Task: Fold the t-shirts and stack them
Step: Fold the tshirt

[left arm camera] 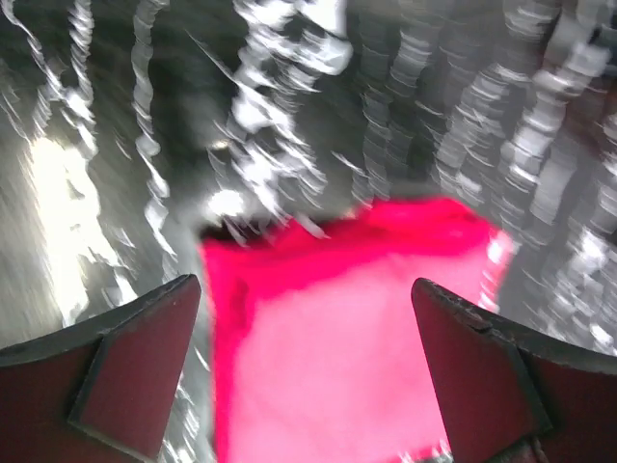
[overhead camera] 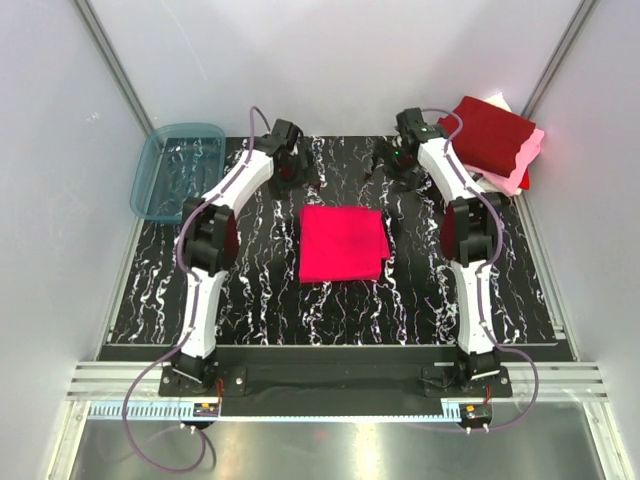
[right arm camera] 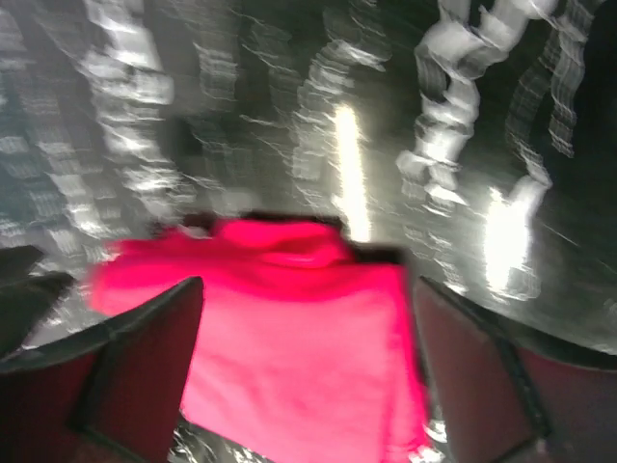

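Observation:
The pinkish-red shirt lies folded but unstacked, so next my open right gripper needs to move down and back to close on the shirt's side edge nearer the stack.
A bright pinkish-red t-shirt (overhead camera: pixel 343 243) lies folded into a neat rectangle at the middle of the black marbled table (overhead camera: pixel 260 290). It also shows in the left wrist view (left arm camera: pixel 347 318) and the right wrist view (right arm camera: pixel 299 338), both blurred. A stack of folded shirts sits at the far right corner: dark maroon (overhead camera: pixel 492 135) on top, pale pink (overhead camera: pixel 524 160) under it, white (overhead camera: pixel 498 100) peeking out behind. My left gripper (overhead camera: pixel 300 180) is open and empty, raised behind the folded shirt's far left. My right gripper (overhead camera: pixel 385 165) is open and empty behind its far right.
A translucent blue-grey plastic tub (overhead camera: pixel 180 170) stands at the far left edge of the table. White walls with metal rails enclose the table on three sides. Both arm bases are at the near edge.

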